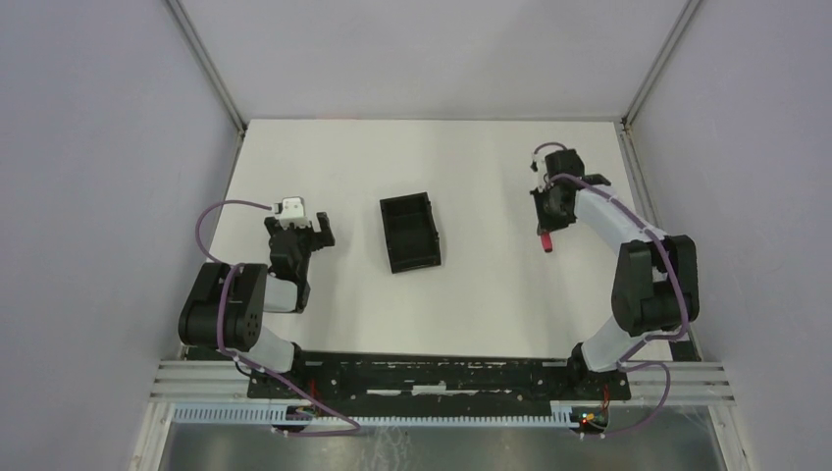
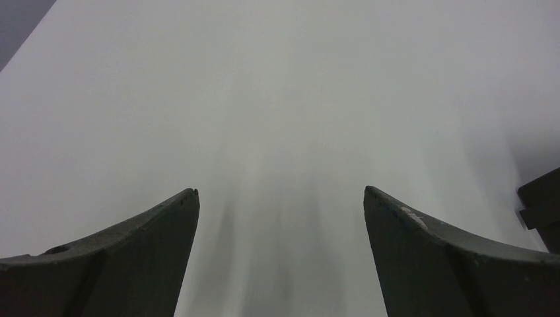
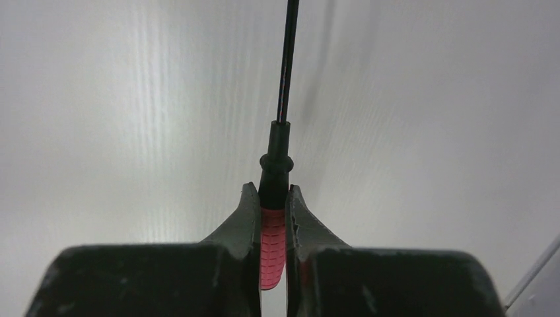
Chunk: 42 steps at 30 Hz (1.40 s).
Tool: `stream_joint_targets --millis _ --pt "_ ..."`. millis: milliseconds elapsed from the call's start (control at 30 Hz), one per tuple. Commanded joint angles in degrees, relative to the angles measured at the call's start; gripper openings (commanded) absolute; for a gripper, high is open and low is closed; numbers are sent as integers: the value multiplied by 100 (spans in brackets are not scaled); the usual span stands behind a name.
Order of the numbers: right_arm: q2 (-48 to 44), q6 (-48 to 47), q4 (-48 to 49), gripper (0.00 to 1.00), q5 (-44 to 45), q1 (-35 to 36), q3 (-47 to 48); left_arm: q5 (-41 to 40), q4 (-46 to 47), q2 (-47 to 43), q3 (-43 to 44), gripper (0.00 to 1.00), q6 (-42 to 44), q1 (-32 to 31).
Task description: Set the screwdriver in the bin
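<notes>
The black bin is to the left of my right gripper in the top view. I next lift my right gripper, move it over the inside of the bin and lower it to let go.
The screwdriver (image 3: pixel 273 224) has a red ribbed handle and a thin black shaft that runs straight ahead between the fingers in the right wrist view. My right gripper (image 3: pixel 271 191) is shut on that red handle. From above, the right gripper (image 1: pixel 546 228) is raised well above the right side of the table, with the screwdriver's red end (image 1: pixel 546 243) showing just below it. The black bin (image 1: pixel 409 232) sits in the middle of the table, well left of the right gripper. My left gripper (image 2: pixel 280 191) is open over bare table, and left of the bin stands the left gripper (image 1: pixel 297 234) seen from above.
The white table (image 1: pixel 471 157) is walled by grey panels at the back and on both sides. A dark edge (image 2: pixel 541 205) shows at the right border of the left wrist view. The arm bases and a black rail (image 1: pixel 432 378) lie along the near edge.
</notes>
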Motion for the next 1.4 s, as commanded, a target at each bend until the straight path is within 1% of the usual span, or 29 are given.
stream_joint_targets --millis 0,67,133,200,300,367,467,533,633,733,867,967,1067,1300,1367 --pt "-64 -71 -1624 0 -240 -8 1631 -9 309 28 19 100 94 -21" --pt "-99 -43 -1993 0 -242 1 2046 -9 309 22 21 100 94 -17" --pt "-223 191 -2032 0 -174 10 2206 -14 307 17 20 100 89 -18" --pt "-375 444 -1873 0 -265 26 2181 -12 309 21 17 100 96 -23" --pt "-541 848 -1289 0 -753 226 1992 -12 309 23 20 100 93 -24" --pt "-763 1209 -509 0 -1057 572 1676 -9 309 25 15 100 89 -20" --pt "-889 1929 704 0 -1159 1382 1291 -13 309 22 18 100 90 -23" --pt "-700 2210 1231 0 -1223 1915 1326 -18 309 24 19 100 95 -22" --pt "-267 2375 1717 0 -1333 2576 1604 -14 309 24 18 100 94 -23" --pt "146 2311 1875 0 -1202 3056 1990 -8 309 25 14 100 92 -18" --pt "841 1812 1494 0 -1109 3378 2577 -12 307 23 20 100 92 -11" --pt "1120 1204 1592 0 -877 3564 2580 -13 309 26 13 100 92 -21" --pt "1336 860 1588 0 -607 3671 2546 -13 309 20 20 100 95 -18" --pt "1487 666 1943 0 -340 3731 1905 -5 309 21 16 100 97 -20" --pt "1616 616 1871 4 -317 3733 1916 -13 309 23 22 100 97 -17"
